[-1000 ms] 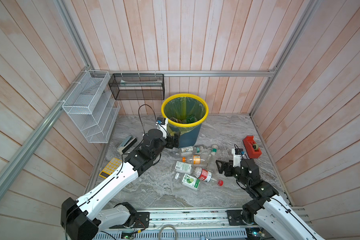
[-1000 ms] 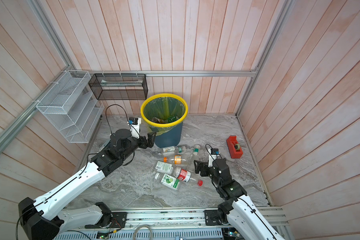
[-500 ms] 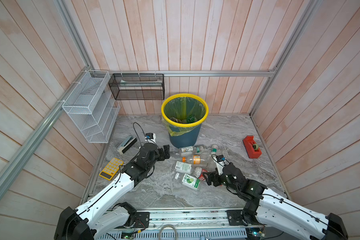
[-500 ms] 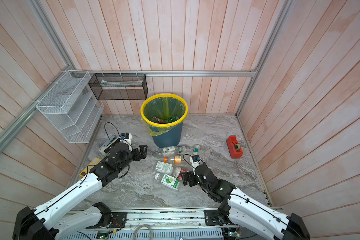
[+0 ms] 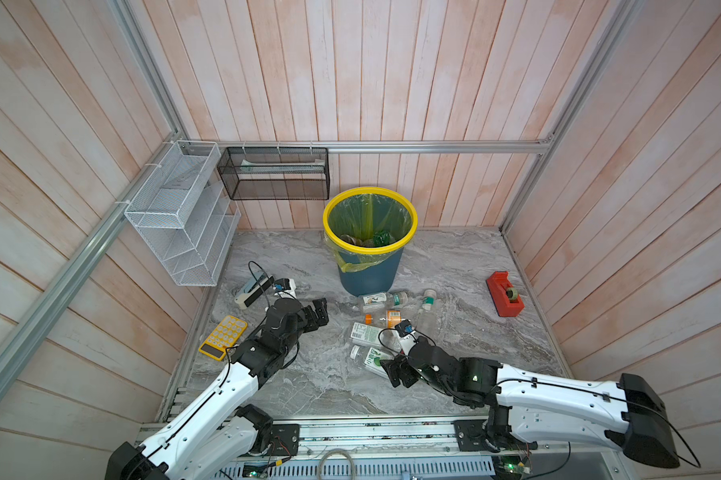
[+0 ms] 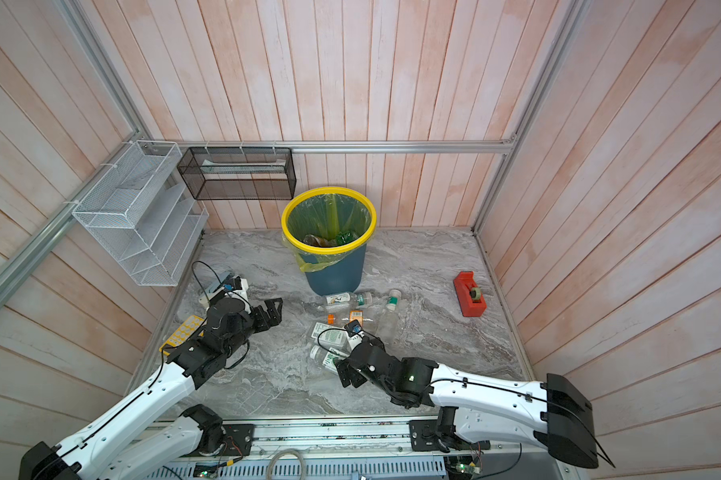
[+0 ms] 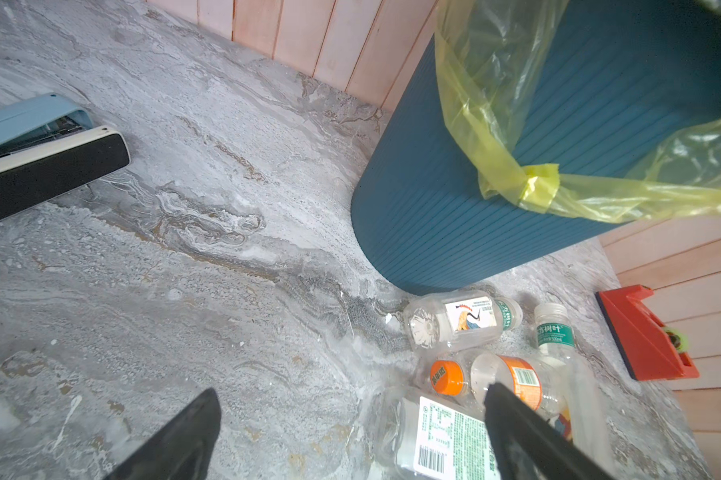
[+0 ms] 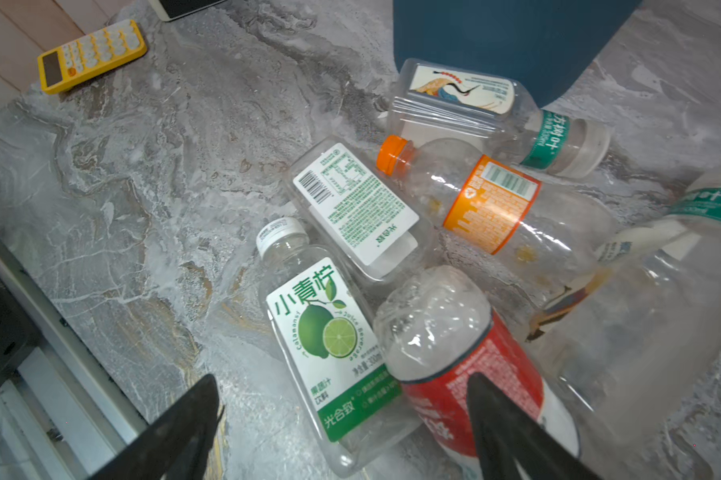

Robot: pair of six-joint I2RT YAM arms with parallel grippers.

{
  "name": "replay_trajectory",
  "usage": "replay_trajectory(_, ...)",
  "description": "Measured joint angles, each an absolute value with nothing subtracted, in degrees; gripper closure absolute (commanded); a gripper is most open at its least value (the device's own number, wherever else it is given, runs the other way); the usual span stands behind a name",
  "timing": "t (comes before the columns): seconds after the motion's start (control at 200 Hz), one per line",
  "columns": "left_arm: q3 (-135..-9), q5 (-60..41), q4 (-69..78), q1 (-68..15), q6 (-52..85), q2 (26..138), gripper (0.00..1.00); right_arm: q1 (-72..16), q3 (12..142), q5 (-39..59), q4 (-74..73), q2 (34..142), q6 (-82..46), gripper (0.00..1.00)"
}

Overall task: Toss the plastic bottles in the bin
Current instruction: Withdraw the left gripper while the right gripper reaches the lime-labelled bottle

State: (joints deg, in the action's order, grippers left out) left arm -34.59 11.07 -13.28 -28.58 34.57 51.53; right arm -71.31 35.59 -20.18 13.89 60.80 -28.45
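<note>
The neighbouring red-label bottle still has the end of one finger over it, so next I will lower my right gripper onto the lime-label bottle's labelled body (image 5: 375, 360) (image 8: 338, 352), turning in line with it.
The teal bin (image 5: 371, 274) with a yellow rim stands at the back; a green bottle (image 5: 381, 237) and others lie inside. Several clear plastic bottles lie on the floor before it: bird-label (image 8: 458, 91), orange-label (image 8: 487, 203), white-label (image 8: 354, 208), lime-label (image 8: 329, 332), red-label (image 8: 454, 365). My right gripper (image 8: 342, 377) is open low over the near end of the heap, the lime-label bottle's base between its fingers, the red-label one at one finger. My left gripper (image 5: 320, 312) hangs open left of the heap, over bare floor (image 7: 267, 374).
A yellow calculator (image 5: 223, 336) and a blue-and-white stapler (image 5: 252, 291) lie by the left wall. A red tape dispenser (image 5: 505, 294) sits at the right. A white mesh rack (image 5: 180, 224) and a black mesh basket (image 5: 275, 174) hang on the walls.
The left arm has drawn back from the bin and come down to the left of the bottles. The right arm has swung left and lowered onto the heap. Both stay open.
</note>
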Motion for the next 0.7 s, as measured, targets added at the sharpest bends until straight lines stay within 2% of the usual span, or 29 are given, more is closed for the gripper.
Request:
replay_trajectory(0.145,-34.2,10.9,-13.8,-28.1,34.9,50.7,0.0,-74.2,37.5,-19.8,13.6,66.7,-28.6,0.1)
replay_trajectory(0.365,-33.6,10.9,-14.2,-28.0,35.0,50.4,0.0,-74.2,37.5,-18.7,13.5,70.7,-29.3,0.08)
replay_trajectory(0.7,-33.0,10.5,-14.2,-28.0,35.4,50.3,0.0,-68.3,36.9,-13.5,11.6,74.4,-29.1,0.09)
